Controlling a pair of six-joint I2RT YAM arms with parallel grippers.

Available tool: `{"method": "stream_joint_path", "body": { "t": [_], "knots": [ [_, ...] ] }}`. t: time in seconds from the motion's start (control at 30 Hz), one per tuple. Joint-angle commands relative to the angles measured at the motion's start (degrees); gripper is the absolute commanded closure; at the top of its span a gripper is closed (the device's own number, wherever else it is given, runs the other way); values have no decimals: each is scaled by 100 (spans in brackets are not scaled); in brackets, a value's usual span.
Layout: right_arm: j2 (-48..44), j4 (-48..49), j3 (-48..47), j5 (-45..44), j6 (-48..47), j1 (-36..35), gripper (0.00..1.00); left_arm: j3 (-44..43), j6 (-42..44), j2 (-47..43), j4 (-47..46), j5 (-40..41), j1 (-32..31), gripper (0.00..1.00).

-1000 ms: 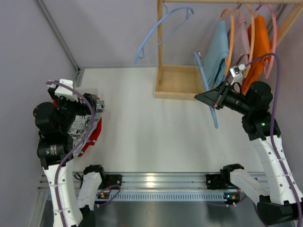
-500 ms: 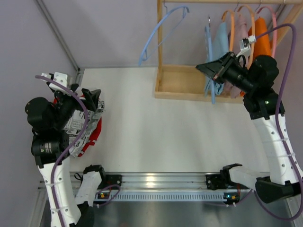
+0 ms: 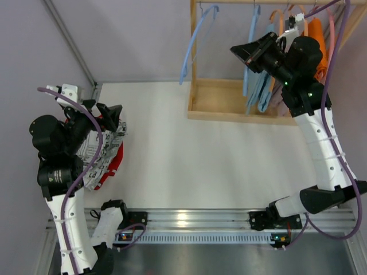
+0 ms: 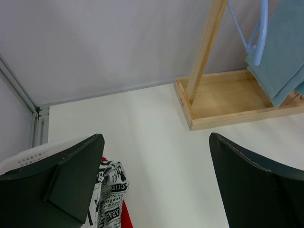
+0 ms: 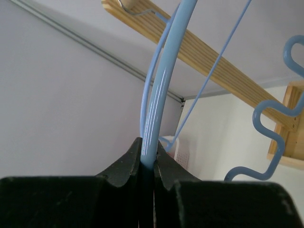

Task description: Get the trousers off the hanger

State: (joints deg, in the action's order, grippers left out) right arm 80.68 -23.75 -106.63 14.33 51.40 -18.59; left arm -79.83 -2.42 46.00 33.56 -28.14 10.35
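Observation:
Next, my right gripper slides the bare hanger along the wooden bar toward the second bare blue hanger and opens, since the bare hanger hangs close to the light blue trousers.
High at the right, my right gripper is shut on a bare light blue hanger, whose top is up at the wooden rail. In the right wrist view the jaws pinch the hanger's bar tightly. Light blue trousers hang just behind it, with dusty mauve trousers and orange trousers further right. My left gripper is open and holds nothing. It hovers over the red trousers and the black-print white trousers at the left.
A second bare blue hanger hangs at the rail's left end. The rack's wooden base tray sits at the back of the table. A white basket stands under the left arm, by the left wall.
My right arm has lifted the blue hanger from over the base tray up to the rail. My left gripper has risen a little and turned, staying open.

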Motion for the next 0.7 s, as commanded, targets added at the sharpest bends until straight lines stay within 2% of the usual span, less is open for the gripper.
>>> {"method": "stream_joint_path", "body": {
  "t": [0.0, 0.43, 0.67],
  "knots": [
    [289, 397, -586, -456, -200, -119, 100, -147, -189, 6, -359, 72, 11, 2],
    [1230, 766, -1202, -598, -490, -479, 100, 37, -593, -152, -491, 309, 2, 2],
    [1555, 1030, -1194, -448, -517, -646, 100, 135, -550, -232, -482, 432, 2, 2]
  ]
}}
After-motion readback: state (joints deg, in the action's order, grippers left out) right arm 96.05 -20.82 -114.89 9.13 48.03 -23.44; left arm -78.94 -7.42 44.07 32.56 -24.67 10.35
